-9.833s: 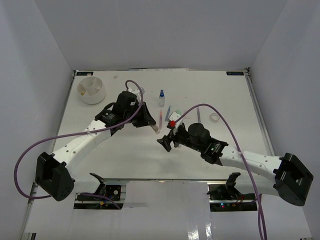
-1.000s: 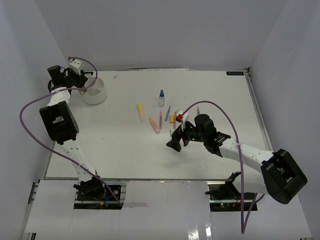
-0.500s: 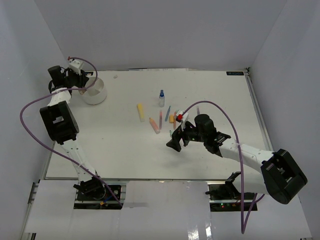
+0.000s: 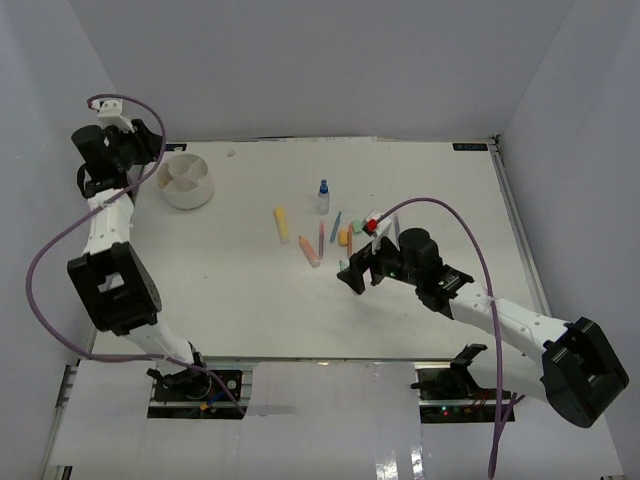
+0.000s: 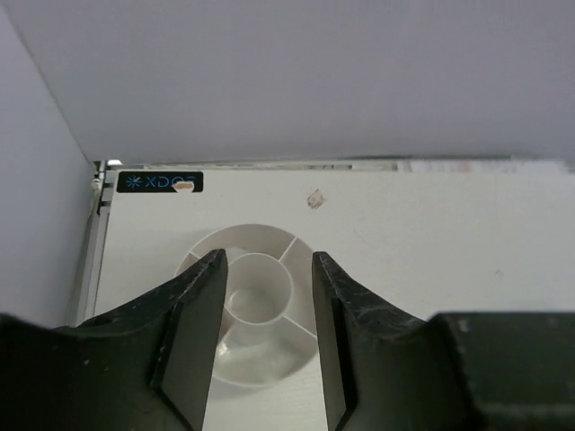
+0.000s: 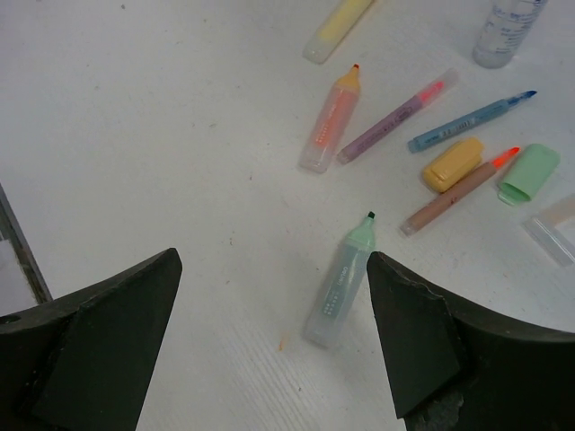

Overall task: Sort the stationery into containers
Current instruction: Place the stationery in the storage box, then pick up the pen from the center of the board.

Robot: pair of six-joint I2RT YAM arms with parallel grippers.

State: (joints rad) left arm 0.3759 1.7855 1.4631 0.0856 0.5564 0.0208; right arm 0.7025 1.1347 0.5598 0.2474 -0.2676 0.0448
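A thin pen points outward to the right of the robot's right gripper in the top view. The right gripper will next swing there, turn in line with the pen and lower onto the pen's near end [image 4: 398, 236].
The white divided tub [image 4: 187, 181] stands at the far left and shows in the left wrist view [image 5: 260, 232]. My left gripper [image 4: 148, 158] is open and empty, raised just left of the tub, and the tub shows between its fingers [image 5: 267, 269]. My right gripper [image 4: 352, 276] is open and empty above the teal marker [image 6: 341, 287], its fingers wide either side [image 6: 274, 260]. Beyond lie a pink marker [image 6: 328, 121], a yellow marker [image 6: 334, 22], thin pens [image 6: 395, 117], a yellow marker cap [image 6: 453, 163] and the blue-capped bottle [image 4: 323, 197]. The tape ring is hidden.
White walls close in the table on the far, left and right sides. A green cap-like piece [image 6: 530, 172] and a clear piece [image 6: 555, 229] lie right of the pens. The left arm's purple cable [image 4: 45, 250] loops along the left edge.
My left gripper has pulled back up and to the left, off the tub's top. My right gripper has shifted slightly up and right over the teal marker.
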